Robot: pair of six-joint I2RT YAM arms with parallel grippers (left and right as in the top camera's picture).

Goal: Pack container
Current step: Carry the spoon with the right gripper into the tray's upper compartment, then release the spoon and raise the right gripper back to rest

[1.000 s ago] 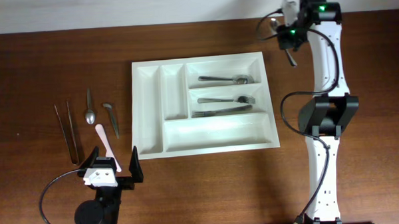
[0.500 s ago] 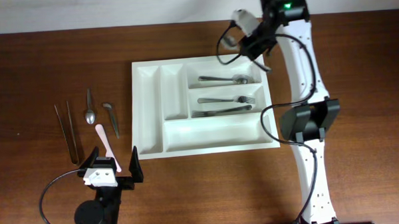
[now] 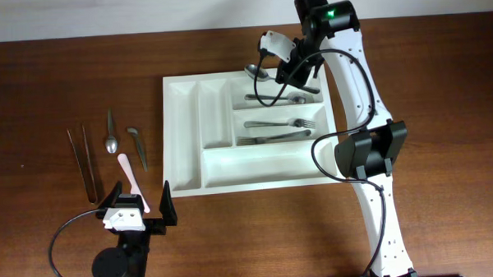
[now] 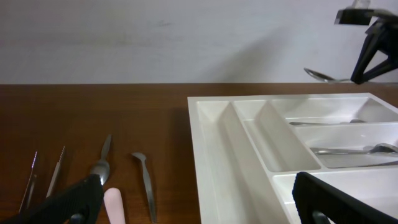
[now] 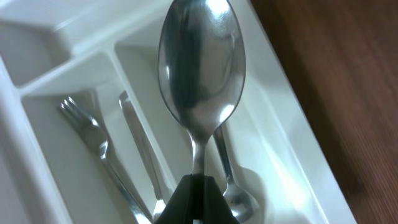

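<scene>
My right gripper brings the metal spoon down into the container's top wide section (image 3: 276, 90) (image 5: 226, 143) next, beside the other spoon.
The white container (image 3: 183, 124) sits mid-table; it also shows in the left wrist view (image 4: 217, 149) and the right wrist view (image 5: 283, 149). My right gripper (image 3: 279, 69) is shut on a metal spoon (image 3: 253, 71) (image 5: 200, 74) and holds it above the container's top wide compartment, where another spoon (image 3: 276, 97) lies. Two forks (image 3: 273, 138) lie in the middle wide compartment. My left gripper (image 3: 140, 201) is open and empty near the front edge, left of the container.
On the table left of the container lie tweezers (image 3: 83, 163), a small spoon (image 3: 110, 133), a bent metal tool (image 3: 137, 146) and a pink-handled utensil (image 3: 131, 180). The right arm's base (image 3: 370, 151) stands right of the container.
My right gripper has swung left from beyond the container's far right corner to above its top wide compartment, carrying the spoon. The left arm has not moved.
</scene>
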